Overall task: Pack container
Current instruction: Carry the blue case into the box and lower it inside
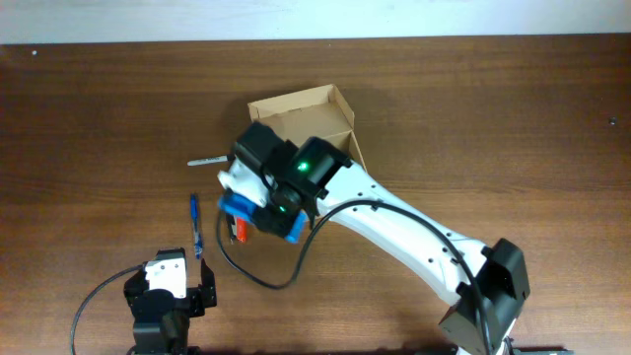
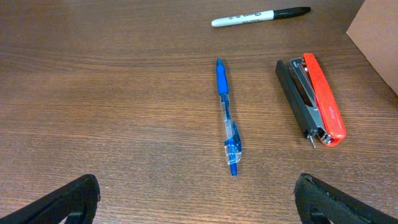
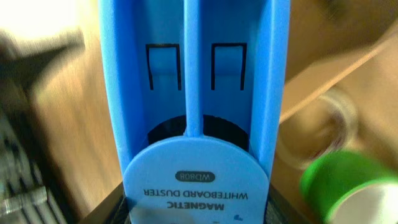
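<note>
Next, my right gripper needs to move outward over the clear tape roll (image 3: 323, 124) inside the container, then lower and release the duster, since the container stands open with its flap lid up.
The tan cardboard container (image 1: 314, 110) stands open at the back middle, its flap lid up on the far side. My right gripper (image 1: 261, 212) is shut on a blue magnetic whiteboard duster (image 3: 196, 93) and holds it above the table just left and in front of the container. In the right wrist view the container wall (image 3: 339, 65) lies to the right, with a clear tape roll (image 3: 323, 124) and a green tape roll (image 3: 348, 186), both blurred. My left gripper (image 2: 199, 199) is open and empty, low at the front left (image 1: 168, 264).
A blue pen (image 2: 227, 118) lies just ahead of my left gripper. A red and black stapler (image 2: 311, 99) lies to its right, partly under the right arm in the overhead view (image 1: 235, 229). A black and white marker (image 2: 258, 17) lies farther back.
</note>
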Motion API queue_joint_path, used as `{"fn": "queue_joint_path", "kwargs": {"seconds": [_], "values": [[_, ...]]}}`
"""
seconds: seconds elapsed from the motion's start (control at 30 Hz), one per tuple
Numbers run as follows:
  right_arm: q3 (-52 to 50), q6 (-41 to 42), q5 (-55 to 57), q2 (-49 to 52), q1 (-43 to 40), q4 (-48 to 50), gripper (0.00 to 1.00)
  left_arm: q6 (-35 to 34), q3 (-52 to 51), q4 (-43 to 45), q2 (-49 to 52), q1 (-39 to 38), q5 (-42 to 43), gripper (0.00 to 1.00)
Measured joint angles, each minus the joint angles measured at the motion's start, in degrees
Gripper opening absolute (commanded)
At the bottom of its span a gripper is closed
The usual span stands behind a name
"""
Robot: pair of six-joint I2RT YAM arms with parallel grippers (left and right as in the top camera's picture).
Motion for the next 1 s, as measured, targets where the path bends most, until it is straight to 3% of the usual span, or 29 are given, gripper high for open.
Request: {"fn": "queue_joint_path", "kwargs": {"seconds": [0.4,0.57,0.73,1.0], "values": [[1.53,6.36,3.56,0.2,-7.41,9.94,0.32,-0.02,0.0,0.0,0.0,0.0,-0.02,1.0],[1.53,9.44,4.55,5.95,-9.46,12.44,0.29,-0.02,0.0,0.0,0.0,0.0,-0.02,1.0],[1.51,11.34,5.35,11.43,-9.44,12.48,0.28,-0.02,0.0,0.0,0.0,0.0,-0.02,1.0],[1.51,12.92,6.34,11.58,-9.77,11.47,0.24,0.0,0.0,0.0,0.0,0.0,-0.02,1.0]]}}
